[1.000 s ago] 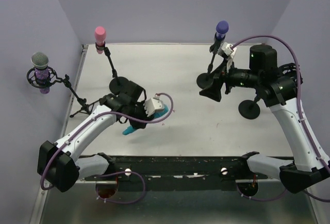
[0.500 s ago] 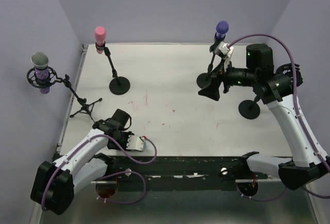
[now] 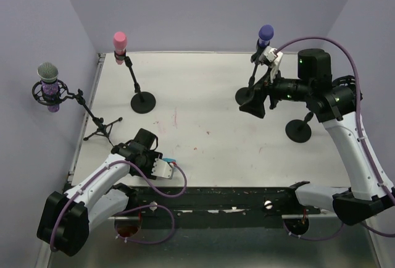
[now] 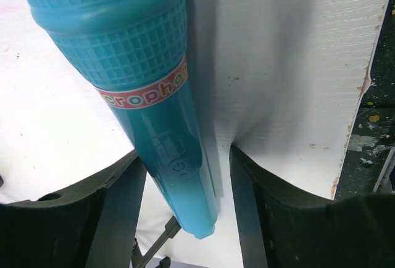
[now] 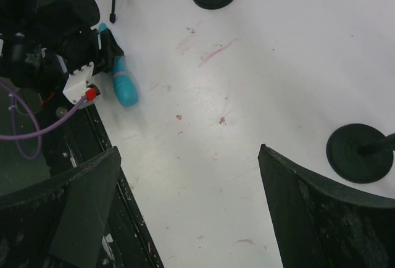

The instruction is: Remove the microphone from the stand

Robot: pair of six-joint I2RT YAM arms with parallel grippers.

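My right gripper will move away from the purple microphone's stand and onto the bare stand's holder, since that lies to its right in the top view.
A teal microphone lies on the white table near its front-left edge, also visible as a sliver of teal microphone. My left gripper straddles its handle with the jaws parted; a gap shows between the handle and the right finger. The right gripper hangs open and empty beside the stand of the purple microphone. A bare round stand base sits below the right arm. In the right wrist view the teal microphone lies by the left arm, far from the right gripper.
A pink microphone stands on a round-base stand at the back left. A grey-headed microphone hangs in a shock mount on a tripod at the left edge. The table's front edge runs just in front of the teal microphone.
The left arm carried the teal microphone from mid-table to the front-left edge and lowered it. Its jaws have since spread apart. The right arm barely shifted.
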